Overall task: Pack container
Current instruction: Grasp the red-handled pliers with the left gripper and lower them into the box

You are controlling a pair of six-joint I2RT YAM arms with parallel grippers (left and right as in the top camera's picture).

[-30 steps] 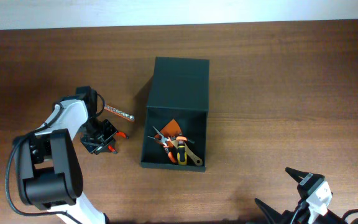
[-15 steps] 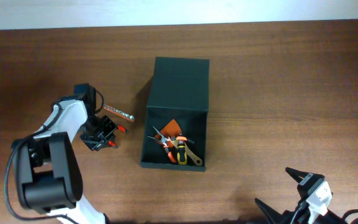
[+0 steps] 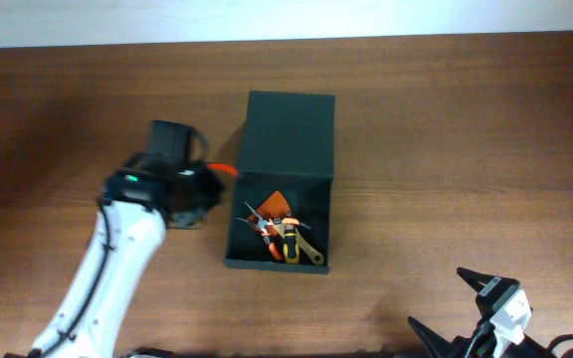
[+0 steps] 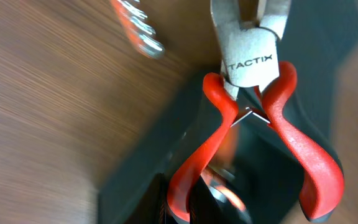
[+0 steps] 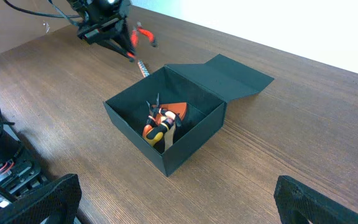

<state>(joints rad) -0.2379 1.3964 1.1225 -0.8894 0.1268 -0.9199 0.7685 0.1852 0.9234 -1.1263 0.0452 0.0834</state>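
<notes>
I should first move my left gripper to the right in the overhead view, to get the red-handled pliers from beside the container's opening down onto the tools inside.
The container [image 3: 235,224] is a dark green box standing open at mid table, its flap lid [image 3: 288,134] lying back. Several hand tools [image 3: 282,234] with orange and yellow handles lie inside. My left gripper [image 3: 202,186] is shut on red-handled pliers [image 3: 228,169] and holds them above the container's left wall. In the left wrist view the pliers [image 4: 250,59] hang head away, one handle pinched in my fingers [image 4: 188,202], with the container [image 4: 138,180] below. The right wrist view shows the container [image 5: 185,149] and the pliers [image 5: 143,36]. My right gripper [image 3: 438,296] is open and empty.
A thin silver and orange rod [image 5: 143,67] lies on the table just left of the container, and also shows in the left wrist view [image 4: 135,28]. The wooden table [image 3: 446,129] stretches bare to the right of the box.
My left gripper has lifted the red-handled pliers off the table and carried them right, up to the container's left wall. The right arm has not moved.
</notes>
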